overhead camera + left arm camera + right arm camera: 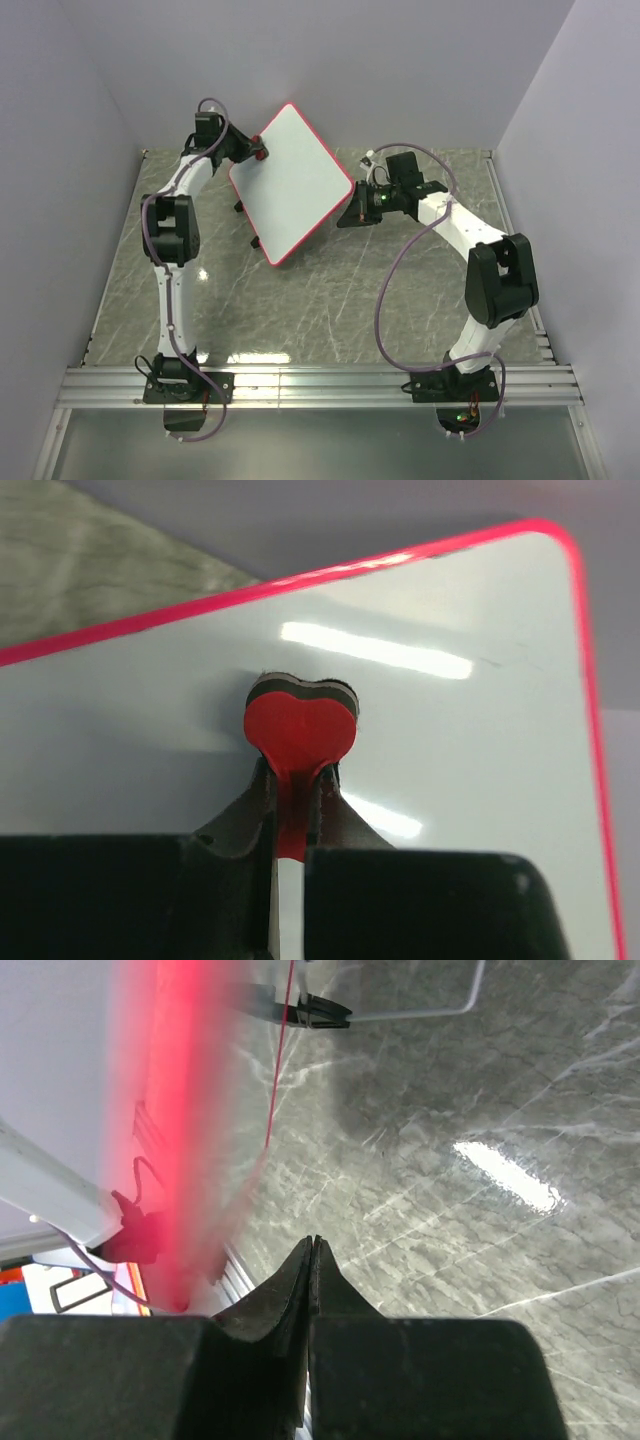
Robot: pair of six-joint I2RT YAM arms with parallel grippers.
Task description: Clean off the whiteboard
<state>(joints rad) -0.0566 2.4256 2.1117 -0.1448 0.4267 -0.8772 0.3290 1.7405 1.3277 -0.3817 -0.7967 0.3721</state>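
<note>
My left gripper moves off the board's side next, as that side is white and free of marks, then back and down to the marble beside the board's black feet [254, 243].
The whiteboard [290, 180] stands tilted at the back middle of the table, white and free of marks, with a thin red-pink frame and small black feet [254, 243] on its left edge. My left gripper [255, 150] is at the board's upper left edge, shut on a small red heart-shaped piece [300, 725] with a dark felt layer that lies against the white face [450, 780]. My right gripper [355, 213] is shut and empty beside the board's right edge. In the right wrist view its fingertips [313, 1245] meet, with the blurred red frame [175, 1110] to their left.
The table top [330, 310] is grey-green marble. Aluminium rails [320, 385] run along the near edge and down the right side. Grey walls close in on the left, back and right. A purple cable [395, 280] loops from the right arm.
</note>
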